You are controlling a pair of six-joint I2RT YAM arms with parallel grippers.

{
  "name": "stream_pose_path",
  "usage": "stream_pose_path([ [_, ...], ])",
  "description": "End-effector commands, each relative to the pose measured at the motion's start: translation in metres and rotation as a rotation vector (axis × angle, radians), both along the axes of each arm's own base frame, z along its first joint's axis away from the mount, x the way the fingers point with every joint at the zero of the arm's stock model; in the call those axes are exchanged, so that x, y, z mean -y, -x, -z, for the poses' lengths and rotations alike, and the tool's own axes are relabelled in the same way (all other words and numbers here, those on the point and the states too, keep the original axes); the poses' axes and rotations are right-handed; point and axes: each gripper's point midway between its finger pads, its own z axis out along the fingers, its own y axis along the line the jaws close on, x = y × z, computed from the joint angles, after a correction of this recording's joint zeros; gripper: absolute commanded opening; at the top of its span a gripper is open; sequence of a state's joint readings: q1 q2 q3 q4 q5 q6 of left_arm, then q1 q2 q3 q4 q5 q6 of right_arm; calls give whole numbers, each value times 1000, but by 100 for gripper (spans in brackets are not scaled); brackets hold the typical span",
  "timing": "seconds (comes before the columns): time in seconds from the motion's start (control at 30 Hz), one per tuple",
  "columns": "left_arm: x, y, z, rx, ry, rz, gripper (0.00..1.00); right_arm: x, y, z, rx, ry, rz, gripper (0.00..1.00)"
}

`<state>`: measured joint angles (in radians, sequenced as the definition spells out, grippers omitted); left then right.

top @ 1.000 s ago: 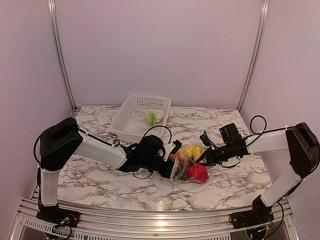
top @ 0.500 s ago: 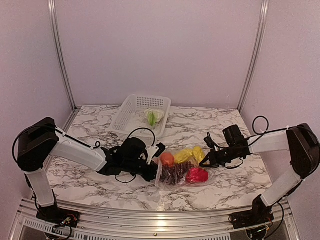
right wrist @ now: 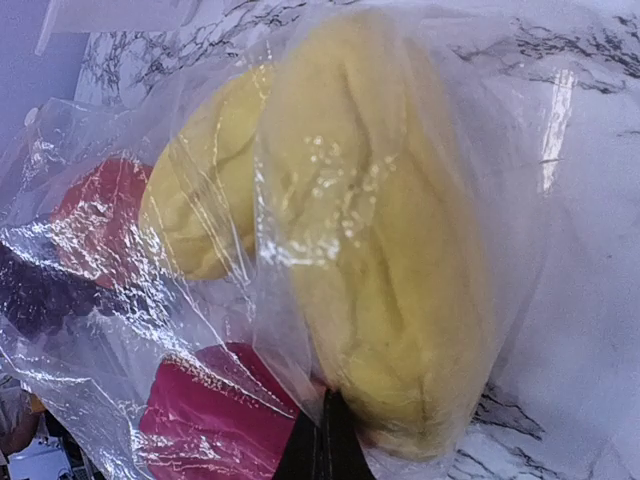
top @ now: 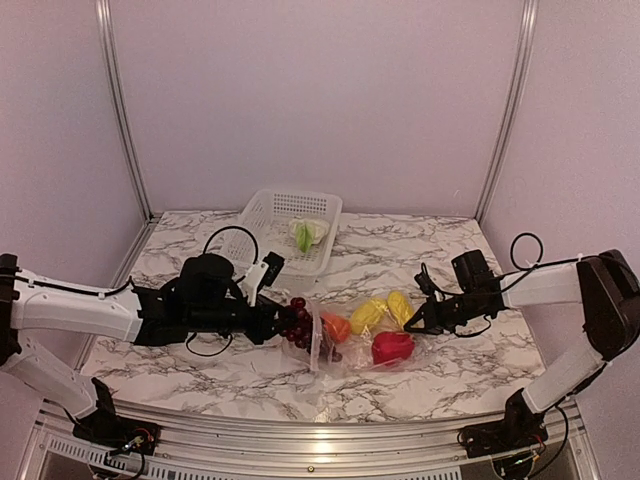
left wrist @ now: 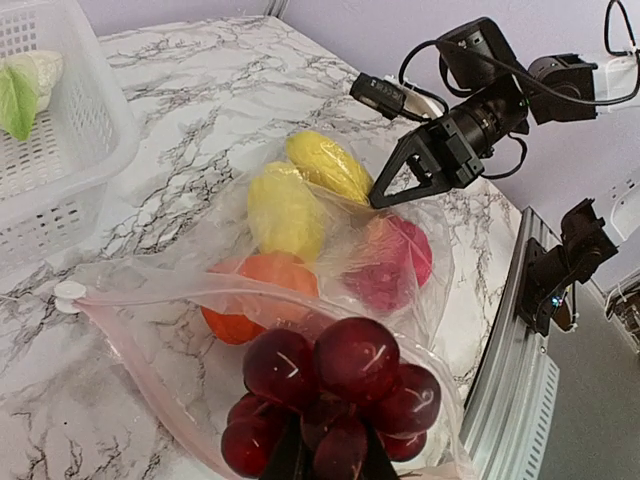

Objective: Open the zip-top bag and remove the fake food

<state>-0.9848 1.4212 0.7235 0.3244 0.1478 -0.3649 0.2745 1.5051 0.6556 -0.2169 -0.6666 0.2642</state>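
The left gripper first moves the grapes up and away from my base over the basket's side next, then down beside the cabbage.
The zip-top bag (top: 352, 345) lies on the marble table with its mouth open toward the left; its zip strip (left wrist: 150, 292) runs across the left wrist view. My left gripper (top: 283, 322) is shut on the dark purple grapes (top: 298, 318), held just left of the bag's mouth; the grapes (left wrist: 340, 380) hide its fingertips (left wrist: 300, 455). Inside the bag are an orange fruit (top: 336, 326), two yellow pieces (top: 368, 314) (top: 398, 304) and a red piece (top: 392, 346). My right gripper (top: 411, 326) is shut on the bag's right edge (right wrist: 300, 380) beside a yellow piece (right wrist: 390, 250).
A white perforated basket (top: 262, 238) stands at the back of the table with the white-green cabbage (top: 307, 233) in it. The basket's wall (left wrist: 95, 130) is close on the left in the left wrist view. The metal front rail (top: 320, 440) runs along the near edge.
My left gripper shut on the grapes inside the bag and drew back to the left with them, out through the mouth. The bag stretched leftward. The right gripper kept its hold.
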Motion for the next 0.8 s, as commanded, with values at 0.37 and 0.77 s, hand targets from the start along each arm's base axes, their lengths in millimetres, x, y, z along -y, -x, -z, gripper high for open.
stream_pose_path([
  [0.37, -89, -88, -146, 121, 229, -391, 0, 19, 1, 29, -78, 91, 75, 0],
  [0.77, -126, -273, -179, 250, 101, -764, 0, 17, -8, 24, -74, 78, 97, 0],
])
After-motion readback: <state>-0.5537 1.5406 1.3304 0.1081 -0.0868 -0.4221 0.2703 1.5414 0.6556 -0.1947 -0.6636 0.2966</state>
